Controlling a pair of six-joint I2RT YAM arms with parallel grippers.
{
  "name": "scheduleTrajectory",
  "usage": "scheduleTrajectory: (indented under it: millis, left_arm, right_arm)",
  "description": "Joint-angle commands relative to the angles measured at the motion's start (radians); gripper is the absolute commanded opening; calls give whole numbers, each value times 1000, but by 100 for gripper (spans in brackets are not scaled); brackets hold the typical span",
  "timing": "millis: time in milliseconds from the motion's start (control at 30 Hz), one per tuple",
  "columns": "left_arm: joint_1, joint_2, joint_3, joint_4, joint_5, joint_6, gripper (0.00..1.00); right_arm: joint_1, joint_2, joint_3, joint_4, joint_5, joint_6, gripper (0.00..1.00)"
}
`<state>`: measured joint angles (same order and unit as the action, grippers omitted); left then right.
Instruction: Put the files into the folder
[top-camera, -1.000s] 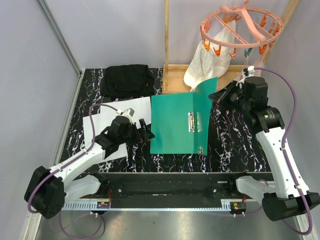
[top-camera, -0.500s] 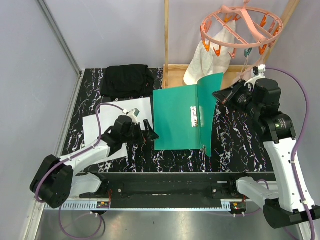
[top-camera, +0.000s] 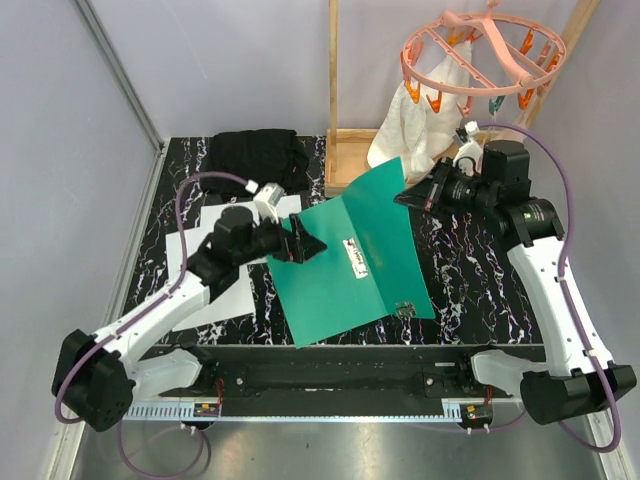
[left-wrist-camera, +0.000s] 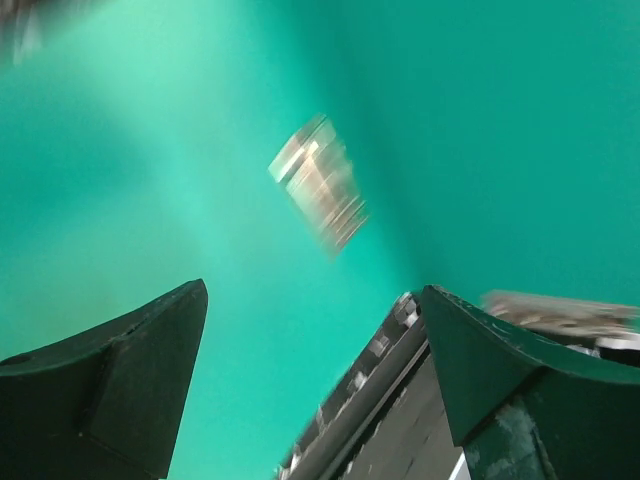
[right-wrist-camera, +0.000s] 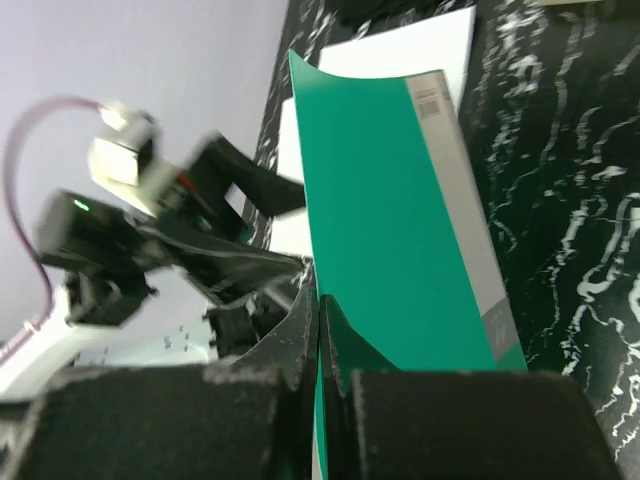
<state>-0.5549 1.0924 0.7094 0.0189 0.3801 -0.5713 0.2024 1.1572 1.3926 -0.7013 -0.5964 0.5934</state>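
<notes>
The folder cover's far edge by the folder's fold (top-camera: 351, 190) lies outward of my left gripper, toward the right in the top view, so I will move my left gripper outward onto it.
The teal folder (top-camera: 360, 265) is open and tilted, raised off the table at its far edge. My right gripper (top-camera: 412, 194) is shut on the far corner of its cover; in the right wrist view the jaws (right-wrist-camera: 320, 300) pinch the folder's edge (right-wrist-camera: 390, 220). My left gripper (top-camera: 300, 246) is open at the folder's left edge. In the left wrist view its fingers (left-wrist-camera: 130, 370) stand wide apart, with the folder's inside (left-wrist-camera: 180, 160) and a blurred metal clip (left-wrist-camera: 320, 185) ahead. The white files (top-camera: 192, 250) lie flat at the left, partly under my left arm, and also show in the right wrist view (right-wrist-camera: 400, 50).
A folded black cloth (top-camera: 253, 160) lies at the back left. A wooden frame (top-camera: 350, 150) stands at the back, with a pink clip hanger (top-camera: 480, 55) and a white cloth (top-camera: 420, 120) above it. Walls close the left and back sides.
The folder has been lifted, swung left and turned, spreading open. My right gripper moved left with the cover. My left gripper rose and moved to the folder's left edge.
</notes>
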Motion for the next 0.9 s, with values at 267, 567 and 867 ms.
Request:
scheduleTrajectory:
  millis: [267, 567, 867]
  left_arm:
    - [52, 242, 681, -342, 281, 616, 92]
    - [72, 383, 814, -413, 621, 711, 94]
    - [67, 489, 866, -373, 815, 700, 73]
  right_arm:
    - [-4, 50, 29, 28, -390, -248, 0]
    - [-3, 62, 37, 13, -447, -320, 0]
    - [-1, 85, 57, 19, -479, -337, 0]
